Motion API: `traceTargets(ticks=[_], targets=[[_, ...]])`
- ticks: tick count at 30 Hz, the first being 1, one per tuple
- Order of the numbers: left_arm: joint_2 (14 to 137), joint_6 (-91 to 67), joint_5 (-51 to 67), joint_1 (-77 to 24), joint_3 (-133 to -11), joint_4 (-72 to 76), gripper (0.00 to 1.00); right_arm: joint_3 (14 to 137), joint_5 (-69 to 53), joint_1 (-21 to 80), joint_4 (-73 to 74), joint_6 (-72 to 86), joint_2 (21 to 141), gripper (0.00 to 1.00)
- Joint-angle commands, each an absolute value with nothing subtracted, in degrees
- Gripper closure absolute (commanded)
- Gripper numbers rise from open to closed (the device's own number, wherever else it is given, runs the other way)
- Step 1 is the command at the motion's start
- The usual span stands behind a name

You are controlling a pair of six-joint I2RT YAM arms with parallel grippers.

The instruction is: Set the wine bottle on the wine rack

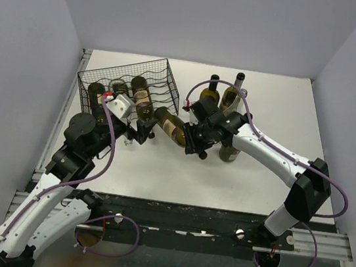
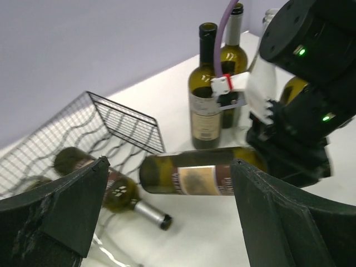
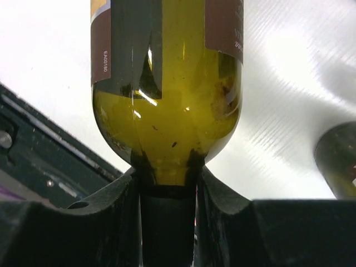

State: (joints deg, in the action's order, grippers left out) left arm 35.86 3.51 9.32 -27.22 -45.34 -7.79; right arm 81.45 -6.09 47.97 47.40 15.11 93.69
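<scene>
My right gripper swings outward next, to its left in the top view, turning, and releases the bottle at the rack's empty end cradle [image 1: 162,91], which lies there.
My right gripper [image 1: 192,140] is shut on the neck of a green wine bottle [image 1: 171,126] with a brown label, and holds it level above the table. Its base points at the wine rack [image 1: 163,77], a black wire basket at the back left. In the right wrist view the bottle [image 3: 167,111] has its neck clamped between the fingers [image 3: 228,222]. My left gripper [image 1: 141,130] stands open just in front of the rack, close to the bottle's base. In the left wrist view the bottle [image 2: 194,178] lies crosswise beyond the wide-open fingers [image 2: 72,206], untouched, with the wine rack [image 2: 122,119] behind it.
Three bottles [image 1: 142,95] lie in the rack's cradles, one with its neck sticking out [image 2: 119,194]. Four upright bottles [image 1: 210,91] stand at the back centre, beside and behind the right arm; all show at least partly in the left wrist view [image 2: 204,100]. White walls enclose the table.
</scene>
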Motion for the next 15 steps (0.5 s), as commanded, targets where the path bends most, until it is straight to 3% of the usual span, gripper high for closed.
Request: traceTargets(ticks=[1, 15], targets=[[38.32, -15.63, 11.08, -27.16, -45.61, -6.06, 0.01, 81.83, -0.97, 48.08, 37.01, 18.01, 95.01, 0.99], [38.85, -12.4, 4.92, -26.98, -48.34, -10.55, 0.01, 78.31, 4.13, 48.08, 26.99, 20.92, 98.35, 0.99]])
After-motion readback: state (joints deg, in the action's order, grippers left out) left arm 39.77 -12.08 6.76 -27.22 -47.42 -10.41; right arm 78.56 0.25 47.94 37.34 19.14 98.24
